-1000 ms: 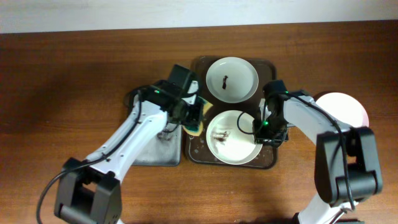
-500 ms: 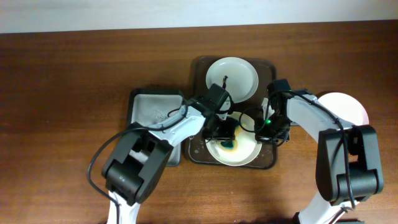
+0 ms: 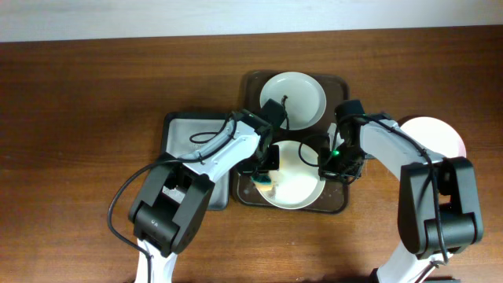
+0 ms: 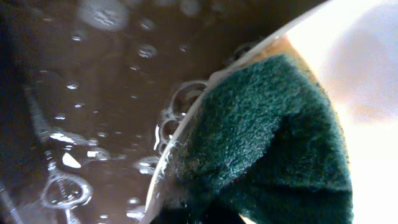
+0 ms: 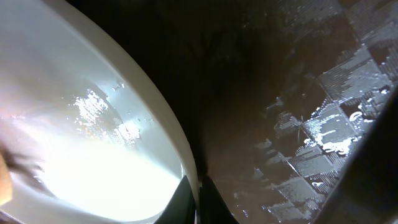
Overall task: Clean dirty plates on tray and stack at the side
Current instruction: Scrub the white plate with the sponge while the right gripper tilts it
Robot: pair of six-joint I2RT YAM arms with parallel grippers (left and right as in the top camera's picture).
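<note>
My left gripper lifts and carries the sponge over to the grey sponge tray next, then releases it, as the tray lies to its left in the overhead view.
The dark brown tray holds two white plates. The far plate has a small dark smear in its middle. The near plate looks white and wet. My left gripper is shut on a green and yellow sponge pressed at the near plate's left rim; the sponge fills the left wrist view over the plate's edge. My right gripper is shut on the near plate's right rim, one finger each side. A third white plate lies on the table to the right.
A smaller grey sponge tray sits left of the brown tray, partly under my left arm. The brown tray floor is wet with soap bubbles. Bare wooden table lies all around.
My left gripper carried the sponge from beside the plate onto it, wiped across the middle, then drew back to the left rim. The dirt marks in the near plate are now out of sight. The right gripper stayed put.
</note>
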